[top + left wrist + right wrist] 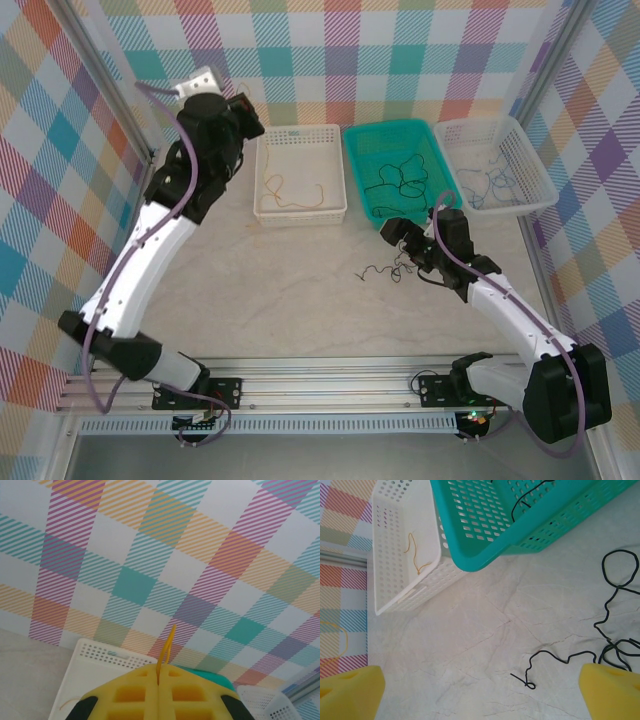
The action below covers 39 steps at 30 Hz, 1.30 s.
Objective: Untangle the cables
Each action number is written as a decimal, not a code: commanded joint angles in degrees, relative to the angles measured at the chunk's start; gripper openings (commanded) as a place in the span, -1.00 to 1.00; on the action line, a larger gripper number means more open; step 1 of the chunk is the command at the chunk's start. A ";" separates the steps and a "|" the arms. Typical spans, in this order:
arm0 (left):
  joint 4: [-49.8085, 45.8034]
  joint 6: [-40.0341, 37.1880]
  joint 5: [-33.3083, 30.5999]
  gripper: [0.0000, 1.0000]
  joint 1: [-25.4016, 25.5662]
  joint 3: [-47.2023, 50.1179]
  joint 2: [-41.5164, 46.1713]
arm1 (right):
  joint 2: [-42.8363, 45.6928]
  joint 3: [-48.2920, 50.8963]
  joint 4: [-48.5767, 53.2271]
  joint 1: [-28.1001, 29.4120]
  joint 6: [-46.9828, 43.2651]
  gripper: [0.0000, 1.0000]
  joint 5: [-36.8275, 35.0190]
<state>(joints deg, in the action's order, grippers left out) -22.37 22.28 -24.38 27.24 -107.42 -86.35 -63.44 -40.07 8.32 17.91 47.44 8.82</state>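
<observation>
My left gripper moves down next over the white basket already holding orange cable (298, 175) below it. It releases the thin orange cable, so that cable joins its own colour.
My left gripper (160, 676) is shut on a thin orange cable (168, 647) that pokes up from between its yellow fingers. In the top view the left gripper (248, 118) is raised beside the left white basket (262, 212), which holds an orange cable (292, 196). A black cable (561, 655) lies loose on the table in front of my right gripper (480, 692), which is open and holds nothing. In the top view that black cable (384, 270) lies just left of the right gripper (398, 238). More black cables (400, 176) lie in the teal basket (356, 150). Blue cables (492, 180) lie in the right white basket (540, 190).
The three baskets stand in a row along the back of the table. In the right wrist view the teal basket (485, 555) and the white basket (385, 555) stand close ahead. Plaid walls enclose the table on three sides.
</observation>
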 commanded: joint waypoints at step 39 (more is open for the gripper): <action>-13.88 -1.13 17.03 1.00 -6.84 -22.93 -32.24 | -2.45 -4.06 11.31 -1.14 -8.87 0.99 -9.96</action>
<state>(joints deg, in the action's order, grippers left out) -36.58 20.34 -11.31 21.17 -131.55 -121.08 -65.17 -41.95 17.02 17.21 40.60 1.83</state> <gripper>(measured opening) 0.998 0.996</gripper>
